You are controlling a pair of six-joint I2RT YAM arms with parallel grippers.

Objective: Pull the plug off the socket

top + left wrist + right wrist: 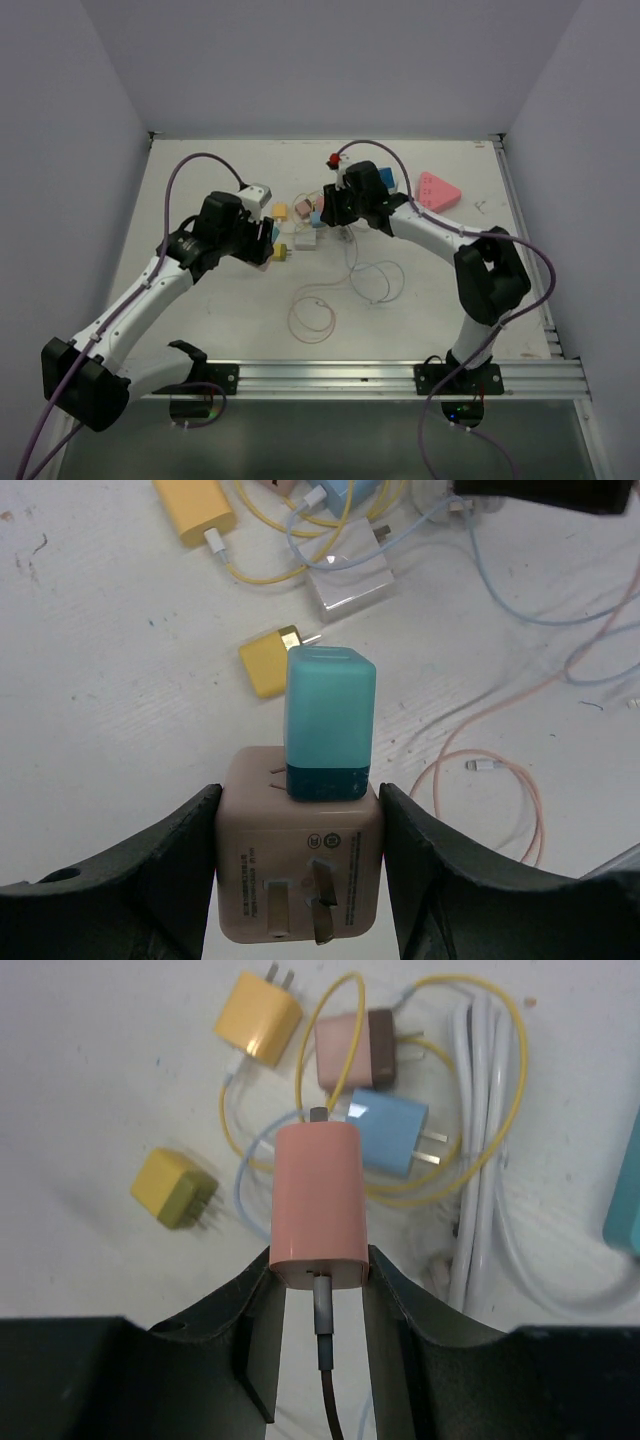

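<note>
The blue charger's side is below my right gripper and to its left in the top view, so I will move and lower the gripper there next, letting go of the unneeded pink charger.
In the left wrist view a beige cube socket (pixel 300 865) sits squeezed between my left gripper's (pixel 300 802) black fingers (pixel 175 865), lifted off the table. A teal plug (pixel 330 725) stands pushed into its far face. From above, that gripper (pixel 268 238) hangs left of the pile of chargers. My right gripper (pixel 320 1260) is shut on a pink charger (pixel 318 1195), and a pink cable (pixel 322 1360) runs from it back between the fingers. Seen from above, the right gripper (pixel 335 208) is at the right side of the pile.
Loose chargers lie on the white table: a yellow one (pixel 258 1025), an olive-yellow one (pixel 175 1188), a pink-and-brown one (pixel 355 1048), a blue one (pixel 392 1132), a white one (pixel 350 580). White cable (pixel 480 1160) and pink cable loops (pixel 312 315) lie close by. A pink triangular block (pixel 437 190) rests far right.
</note>
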